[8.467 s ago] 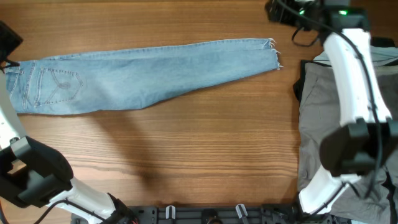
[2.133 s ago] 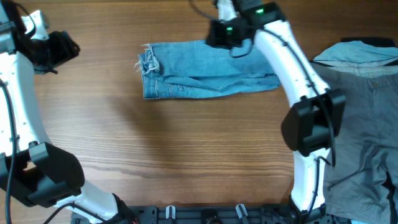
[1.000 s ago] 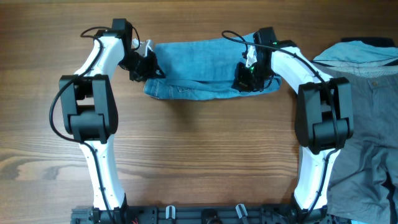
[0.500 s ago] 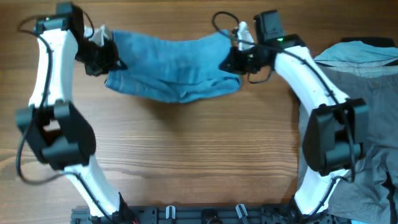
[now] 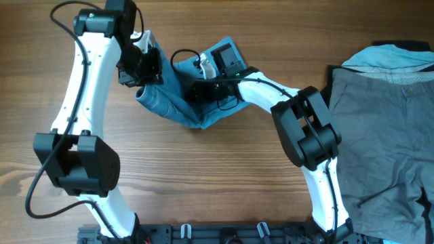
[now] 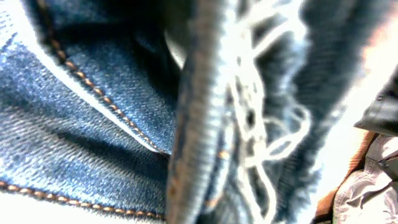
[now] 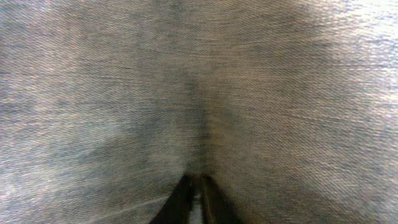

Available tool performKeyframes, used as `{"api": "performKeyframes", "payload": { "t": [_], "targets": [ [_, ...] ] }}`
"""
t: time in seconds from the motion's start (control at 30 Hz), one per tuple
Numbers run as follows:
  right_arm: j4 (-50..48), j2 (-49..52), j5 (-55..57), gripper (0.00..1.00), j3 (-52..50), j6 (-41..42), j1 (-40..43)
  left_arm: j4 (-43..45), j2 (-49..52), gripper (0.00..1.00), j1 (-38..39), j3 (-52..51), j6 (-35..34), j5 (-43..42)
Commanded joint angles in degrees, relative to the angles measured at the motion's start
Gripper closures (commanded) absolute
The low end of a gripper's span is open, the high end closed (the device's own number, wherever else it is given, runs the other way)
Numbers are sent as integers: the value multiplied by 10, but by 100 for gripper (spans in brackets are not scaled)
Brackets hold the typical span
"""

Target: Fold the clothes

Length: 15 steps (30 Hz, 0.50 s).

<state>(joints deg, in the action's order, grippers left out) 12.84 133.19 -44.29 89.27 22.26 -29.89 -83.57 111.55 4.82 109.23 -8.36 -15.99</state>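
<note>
The rest of the jeans lies outward and to the right of my left gripper in the overhead view, so I should carry the held end of the jeans over it, lower it and let go.
The left part of the light-blue denim jeans (image 5: 173, 102) hangs bunched in a short fold between my two grippers over the table's upper middle. My left gripper (image 5: 144, 66) is shut on their left end; in the left wrist view denim seams (image 6: 93, 143) and the frayed hem threads (image 6: 261, 124) fill the picture and hide the fingers. My right gripper (image 5: 201, 87) is shut at the jeans' middle, with the right end lying beyond it. In the right wrist view its dark fingertips (image 7: 180, 200) meet at the bottom edge with denim (image 7: 199, 93) between and all around them.
Grey trousers (image 5: 380, 142) lie spread over the table's right side, with a pale blue garment (image 5: 386, 53) at their top edge. Wooden table (image 5: 217, 183) shows below the jeans. The arm bases stand at the front edge.
The two grippers have come together: the left moved right, the right moved left and down. The jeans' left part, stretched wide half a second ago, now sags in a narrow bunch between them.
</note>
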Motion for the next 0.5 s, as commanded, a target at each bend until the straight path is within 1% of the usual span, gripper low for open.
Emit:
{"api": "performKeyframes", "payload": {
  "t": [0.0, 0.03, 0.1, 0.13, 0.23, 0.3, 0.33, 0.37, 0.4, 0.47],
  "targets": [
    [16, -26, -102, 83, -3, -12, 12, -12, -33, 96, -21, 26, -15, 7],
    [27, -53, -116, 83, -3, -11, 23, -21, -36, 96, -26, 39, -15, 17],
    [56, -114, -105, 83, -3, -12, 50, -47, -37, 96, -31, 75, -9, 67],
    [69, -138, -76, 83, -3, -10, 63, -52, -37, 96, -31, 83, -9, 92],
    [120, -189, 65, 82, -3, -7, 103, -64, -37, 96, -31, 92, -9, 139],
    [148, -192, 108, 81, -3, -14, 120, -65, -37, 96, -32, 95, -9, 163],
    [176, -184, 137, 80, -4, -19, 126, -58, -37, 96, -32, 96, -9, 162],
    [188, -181, 141, 79, -6, -41, 126, -49, -37, 96, -30, 96, -9, 154],
    [205, -172, 144, 77, -9, -69, 121, -29, -35, 96, -23, 96, -9, 125],
    [212, -151, 159, 77, -9, -73, 109, -2, -30, 96, -5, 96, -9, 83]
  ]
}}
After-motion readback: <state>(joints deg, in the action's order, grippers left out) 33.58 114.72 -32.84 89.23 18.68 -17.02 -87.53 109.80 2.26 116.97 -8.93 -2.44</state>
